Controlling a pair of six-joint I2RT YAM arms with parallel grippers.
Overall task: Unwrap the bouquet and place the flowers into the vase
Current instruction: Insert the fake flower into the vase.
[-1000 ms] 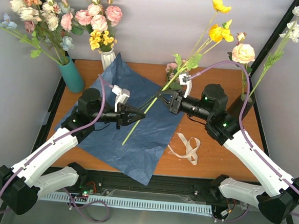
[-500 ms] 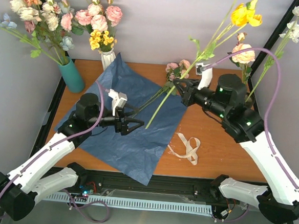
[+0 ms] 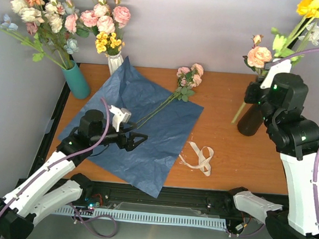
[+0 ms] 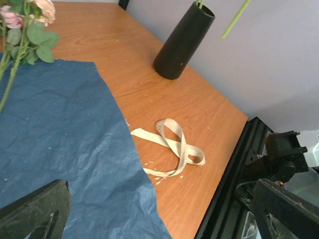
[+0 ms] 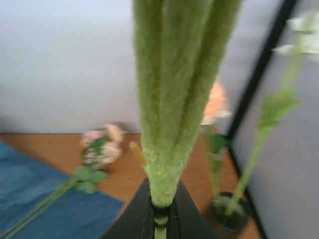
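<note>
Next, my right gripper shifts to the right in the top view, then down over the vase's opening, because the stem's end hangs outside the dark vase.
The dark-blue paper lies spread flat, with pink flowers resting on its far corner. My left gripper hovers low over the paper, open and holding nothing; its fingers frame the paper and the ribbon. My right gripper is raised beside the dark vase, shut on the green stems of a yellow flower that stands upright. The stem's end hangs left of the vase, outside it. The vase holds a peach bloom and a white one.
The beige ribbon lies loose on the wooden table right of the paper. A teal vase and a white ribbed vase, each with a large bunch, stand at the back left. The black frame rises behind the dark vase.
My left gripper opened, let go of the yellow flower's stem and drew back left. My right arm swung right and upward, carrying the flower upright to the dark vase.
</note>
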